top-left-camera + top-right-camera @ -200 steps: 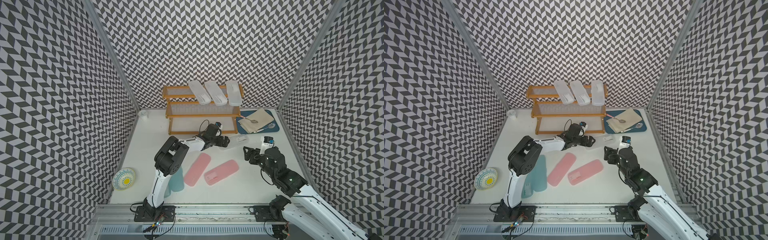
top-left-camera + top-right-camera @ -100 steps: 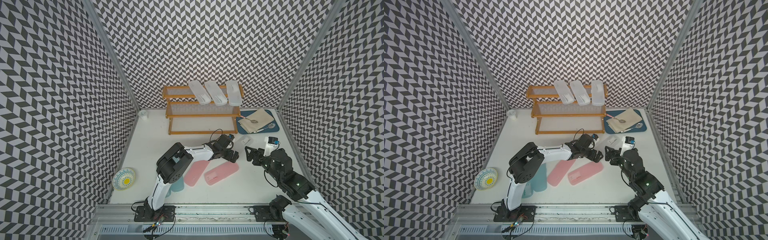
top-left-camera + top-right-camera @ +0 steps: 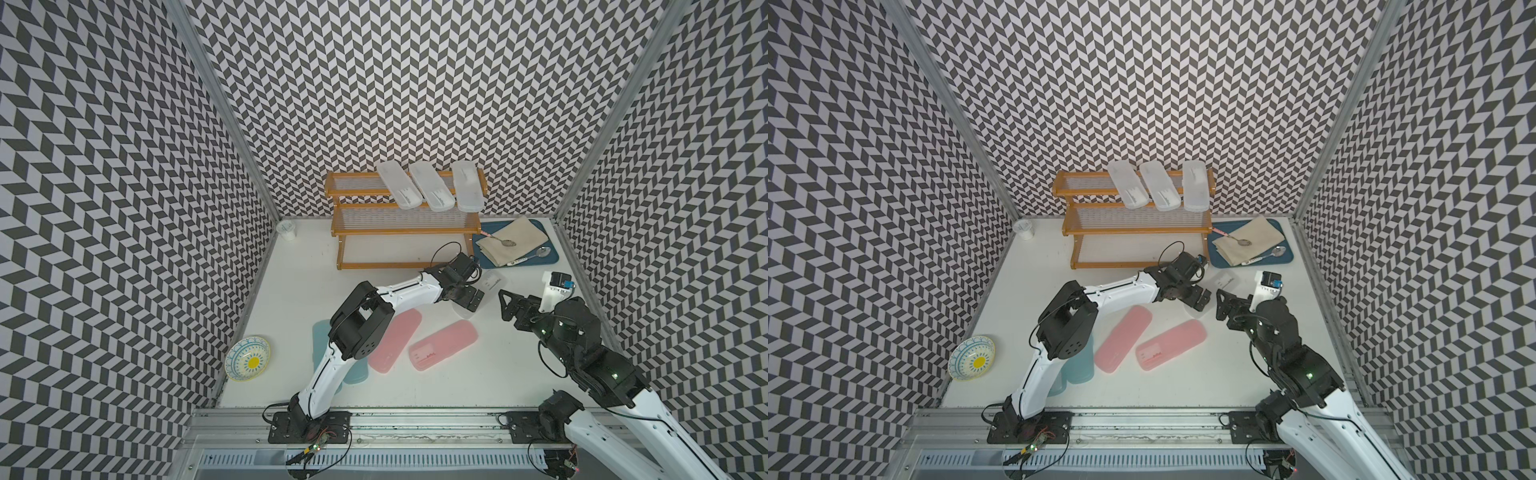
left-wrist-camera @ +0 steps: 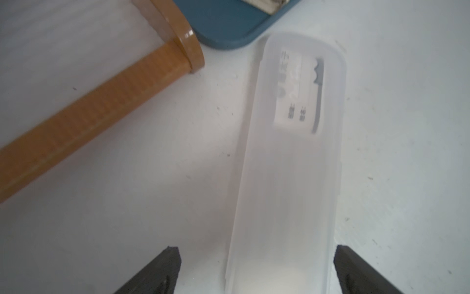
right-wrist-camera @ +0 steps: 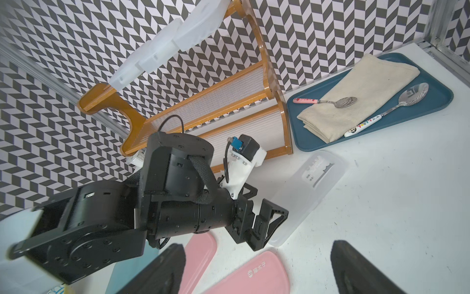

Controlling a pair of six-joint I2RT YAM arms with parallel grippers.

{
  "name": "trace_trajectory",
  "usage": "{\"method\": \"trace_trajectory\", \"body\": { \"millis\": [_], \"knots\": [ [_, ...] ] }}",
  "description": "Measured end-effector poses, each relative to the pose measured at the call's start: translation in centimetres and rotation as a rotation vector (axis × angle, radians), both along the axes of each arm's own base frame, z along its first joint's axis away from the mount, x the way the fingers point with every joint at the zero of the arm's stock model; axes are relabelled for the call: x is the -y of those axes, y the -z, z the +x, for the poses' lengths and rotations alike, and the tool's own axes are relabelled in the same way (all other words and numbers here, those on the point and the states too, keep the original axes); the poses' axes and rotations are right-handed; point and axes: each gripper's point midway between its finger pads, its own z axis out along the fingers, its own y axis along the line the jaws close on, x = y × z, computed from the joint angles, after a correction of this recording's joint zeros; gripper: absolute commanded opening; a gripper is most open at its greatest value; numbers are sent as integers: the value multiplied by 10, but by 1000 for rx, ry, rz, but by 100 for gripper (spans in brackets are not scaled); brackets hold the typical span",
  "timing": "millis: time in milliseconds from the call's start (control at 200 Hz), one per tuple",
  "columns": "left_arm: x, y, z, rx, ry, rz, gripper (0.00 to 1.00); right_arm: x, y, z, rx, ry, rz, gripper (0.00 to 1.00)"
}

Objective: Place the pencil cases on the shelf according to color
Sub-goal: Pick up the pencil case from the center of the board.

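I will lower my left gripper next, centre its fingers astride the white case's near end (image 3: 465, 314) (image 4: 279, 271) and close, as that end is below it, nearer one finger's end than the other's.
A frosted white pencil case (image 4: 292, 165) lies flat on the table in front of the shelf's right foot. My left gripper (image 3: 467, 300) is open around its near end, one finger beside the case's edge and the other well clear. Three white cases (image 3: 430, 185) lean on the top tier of the orange-brown shelf (image 3: 405, 222). Two pink cases (image 3: 395, 338) (image 3: 442, 345) lie mid-table. A teal case (image 3: 322, 336) is partly hidden under the left arm. My right gripper (image 3: 505, 303) hovers open and empty just right of the left one, above bare table.
A blue tray (image 3: 544, 258) with a beige cloth and two spoons sits right of the shelf, close to the white case. A small white cup (image 3: 286, 230) stands at the back left. A yellow and blue bowl (image 3: 248, 358) lies by the left wall.
My left gripper swung from the shelf's front rail rightward and nearer, down over the white case. My right gripper's jaws opened wider; that arm rose a little.
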Motion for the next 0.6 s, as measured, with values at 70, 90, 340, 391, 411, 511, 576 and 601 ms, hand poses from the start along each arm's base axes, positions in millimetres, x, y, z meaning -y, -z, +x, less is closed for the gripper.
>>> {"method": "trace_trajectory", "body": {
  "millis": [70, 90, 340, 391, 411, 511, 576, 601],
  "knots": [
    [-2, 6, -7, -8, 18, 31, 100, 2, 1, -2, -3, 3, 0, 95],
    [-2, 7, -8, -9, 23, 37, 100, 2, 0, -3, -1, 3, 1, 95],
    [4, 9, -20, 5, 64, 64, 100, 3, -1, -5, 2, 6, 11, 95],
    [5, 10, -22, 6, 70, 66, 100, 3, -1, -5, 2, 6, 10, 96],
    [5, 10, -22, 6, 74, 66, 100, 3, -1, -5, 2, 6, 10, 96],
    [6, 14, -24, 5, 79, 74, 100, 3, -1, -5, 3, 6, 11, 96],
    [5, 19, -24, 0, 79, 82, 100, 3, -1, -5, 3, 6, 11, 96],
    [5, 22, -25, -3, 79, 87, 99, 3, -1, -5, 3, 6, 11, 96]
  ]
}}
